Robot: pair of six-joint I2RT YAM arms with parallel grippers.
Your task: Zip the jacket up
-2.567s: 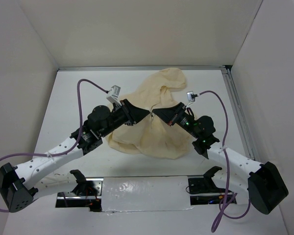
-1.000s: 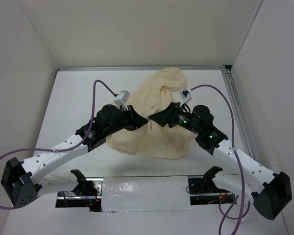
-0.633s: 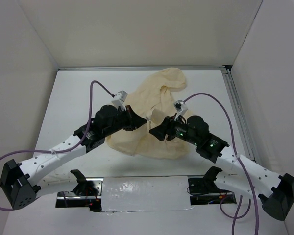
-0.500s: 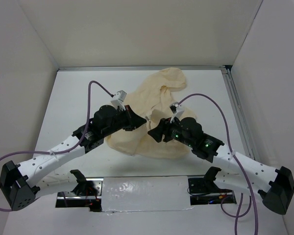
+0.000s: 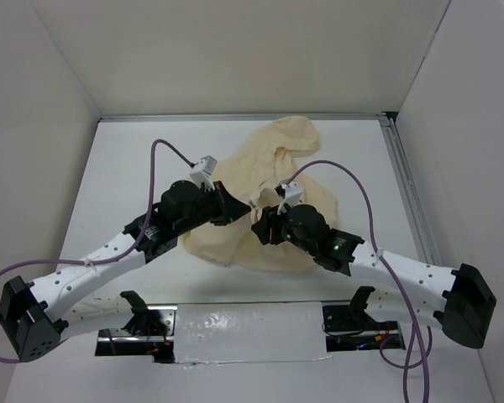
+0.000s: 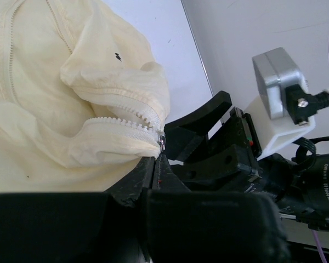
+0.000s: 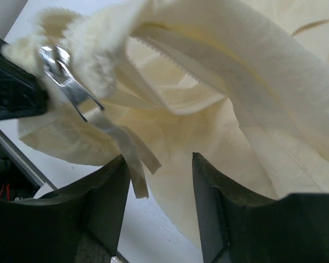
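Observation:
My left gripper draws the held front edge back and down toward the near edge of the table next and releases it there. The jacket (image 5: 273, 180) lies crumpled.
The cream-yellow jacket (image 5: 273, 180) lies crumpled in the middle of the table. My left gripper (image 5: 238, 207) is shut on the jacket's front edge (image 6: 120, 139), right below the metal zipper slider (image 6: 162, 141), and holds it lifted (image 6: 155, 163). My right gripper (image 5: 259, 227) is open and empty just in front of that spot. In the right wrist view its gripper (image 7: 159, 197) stands open below the slider (image 7: 56, 61). A pale fabric pull strip (image 7: 123, 150) hangs from the slider, beside the left fingertip (image 7: 107, 197). Open zipper teeth (image 7: 170, 57) run above.
White walls close in the table on the left, far and right sides. A metal rail (image 5: 407, 189) runs along the right edge. The right arm's black wrist and camera (image 6: 279, 82) sit close to the left fingers. Purple cables (image 5: 164, 155) loop over both arms.
My right gripper has come away from the jacket edge and swung nearer and lower, to the near side of the left gripper. The left gripper has kept its hold and come down a little.

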